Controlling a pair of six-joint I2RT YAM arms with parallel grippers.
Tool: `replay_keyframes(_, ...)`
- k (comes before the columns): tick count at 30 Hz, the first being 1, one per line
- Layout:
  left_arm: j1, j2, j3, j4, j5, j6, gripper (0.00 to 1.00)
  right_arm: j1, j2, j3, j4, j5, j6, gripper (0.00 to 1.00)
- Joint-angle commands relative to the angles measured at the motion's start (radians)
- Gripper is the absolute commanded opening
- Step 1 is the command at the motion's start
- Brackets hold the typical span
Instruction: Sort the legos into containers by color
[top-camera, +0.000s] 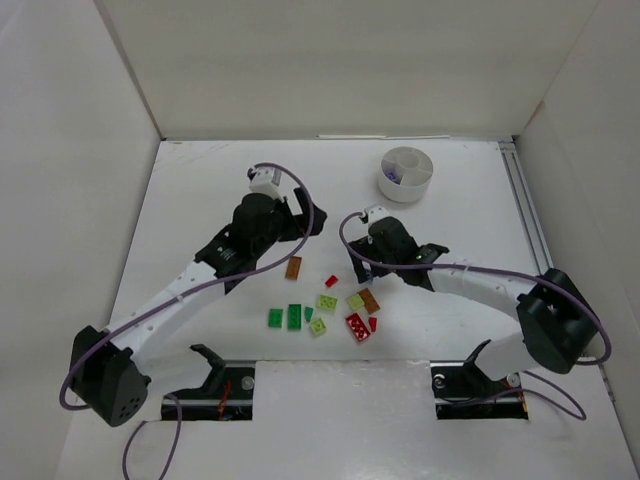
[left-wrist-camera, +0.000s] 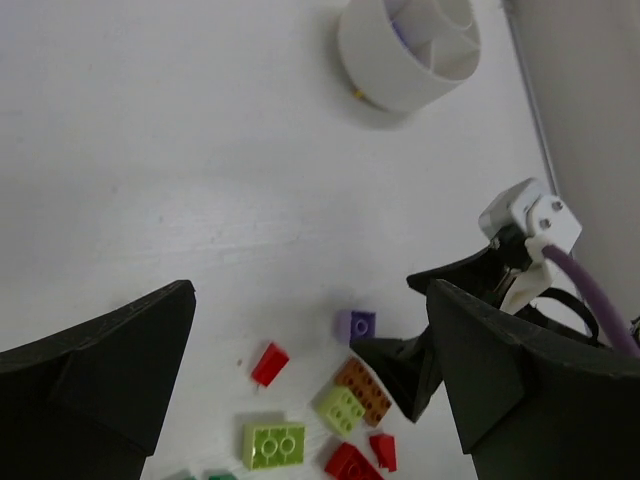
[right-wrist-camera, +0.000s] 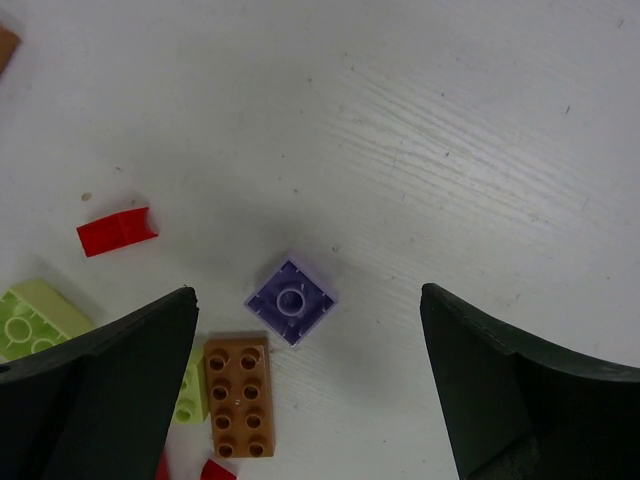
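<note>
The purple brick (right-wrist-camera: 290, 300) lies below my right gripper, between its open fingers. Next, that gripper lowers until both fingers are on either side of the brick and closes.
Several legos lie loose on the white table: three dark green (top-camera: 295, 316), lime (top-camera: 327, 302), red (top-camera: 357, 327) and orange-brown (top-camera: 293, 267). A purple brick (right-wrist-camera: 290, 300) lies studs-down beside an orange-brown plate (right-wrist-camera: 238, 393). My right gripper (right-wrist-camera: 305, 292) hangs open over it, one finger on each side, not touching. In the top view that brick shows just below the right gripper (top-camera: 362, 262). My left gripper (top-camera: 292, 222) stands open and empty behind the pile; its view shows the purple brick (left-wrist-camera: 356, 325). The containers are one round white divided dish (top-camera: 406, 173) with a purple piece inside.
White walls enclose the table on three sides. A metal rail (top-camera: 520, 200) runs along the right edge. The dish (left-wrist-camera: 408, 50) stands far from the pile, at the back right. The two arms sit close together above the legos.
</note>
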Motion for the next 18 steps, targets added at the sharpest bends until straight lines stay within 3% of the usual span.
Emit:
replay_keyframes(1,0.002,-0.106,-0.088,-0.038,-0.069,-0.092,1.0,0.034,0.039,0.054,0.06,0.093,0.084,0.96)
replay_keyframes(8,0.002,-0.229,-0.161,-0.092,-0.12,-0.138,1.0,0.044,0.131,0.063,0.07,0.136,0.15,0.84)
replay_keyframes(18,0.002,-0.209,-0.131,-0.135,-0.155,-0.129,1.0,0.044,0.171,0.054,0.052,0.115,0.193,0.69)
